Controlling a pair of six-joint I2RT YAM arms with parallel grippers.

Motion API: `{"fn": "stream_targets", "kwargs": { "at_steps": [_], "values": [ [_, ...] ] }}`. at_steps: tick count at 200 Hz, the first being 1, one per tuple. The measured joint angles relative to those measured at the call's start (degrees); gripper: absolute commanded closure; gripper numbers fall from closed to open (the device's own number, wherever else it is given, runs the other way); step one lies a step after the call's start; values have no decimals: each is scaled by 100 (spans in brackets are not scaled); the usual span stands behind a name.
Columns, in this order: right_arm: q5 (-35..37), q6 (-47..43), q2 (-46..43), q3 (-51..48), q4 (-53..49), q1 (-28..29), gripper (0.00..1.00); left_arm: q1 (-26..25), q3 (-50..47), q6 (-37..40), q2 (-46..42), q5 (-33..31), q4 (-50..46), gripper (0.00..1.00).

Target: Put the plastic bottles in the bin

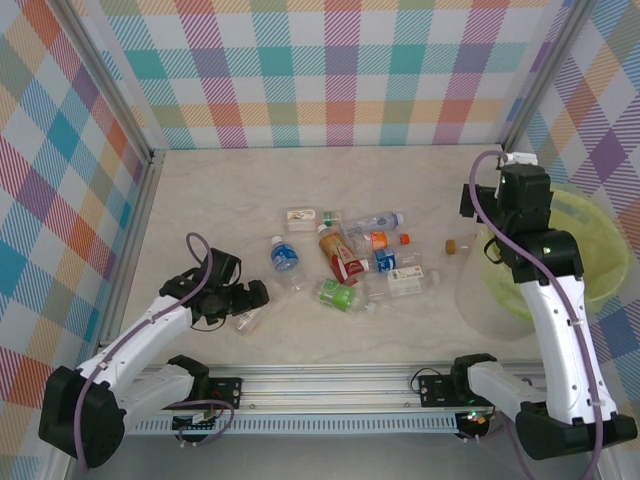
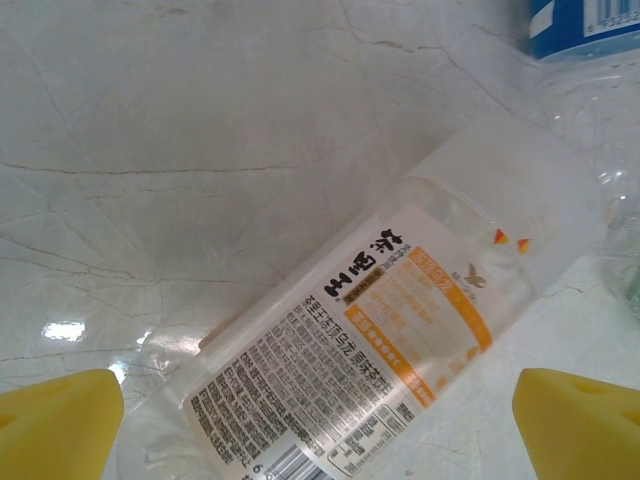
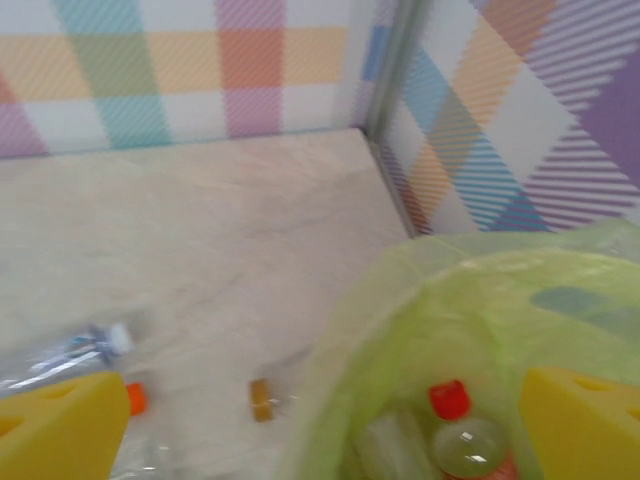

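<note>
The clear bottle's orange-banded label comes between my left gripper's fingers next, as the gripper comes down, turning to straddle it, and then closes.
Several plastic bottles lie in a loose pile mid-table, among them a blue-labelled one (image 1: 284, 254), a red-labelled one (image 1: 340, 255) and a green one (image 1: 337, 293). My left gripper (image 1: 250, 300) is open low over a clear bottle with a white and orange label (image 2: 400, 330), which lies between the yellow fingers (image 2: 60, 415) without contact. My right gripper (image 1: 480, 205) hangs open and empty over the far-left rim of the yellow-green bin (image 1: 600, 240). Inside the bin (image 3: 500, 300) lies a red-capped bottle (image 3: 465, 440). The right gripper (image 3: 320, 430) holds nothing.
A small amber-capped bottle (image 1: 455, 246) lies alone on the table just left of the bin. Checked walls with metal posts (image 1: 120, 200) enclose the table on three sides. An aluminium rail (image 1: 330, 385) runs along the near edge between the arm bases.
</note>
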Motion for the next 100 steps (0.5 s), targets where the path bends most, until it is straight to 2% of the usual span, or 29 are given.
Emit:
{"fn": "stream_targets", "kwargs": {
  "at_steps": [54,76,100],
  "values": [
    [-2859,111,-232,-339,855,273,0,-42,-155,68,289,118,426,0],
    [-3362,129,-144,-533,1163,592,0,-173,-157,107,393,234,522,0],
    [-3453,59,-31,-588,1344,944,0,-481,-166,107,527,227,540,0]
  ]
}}
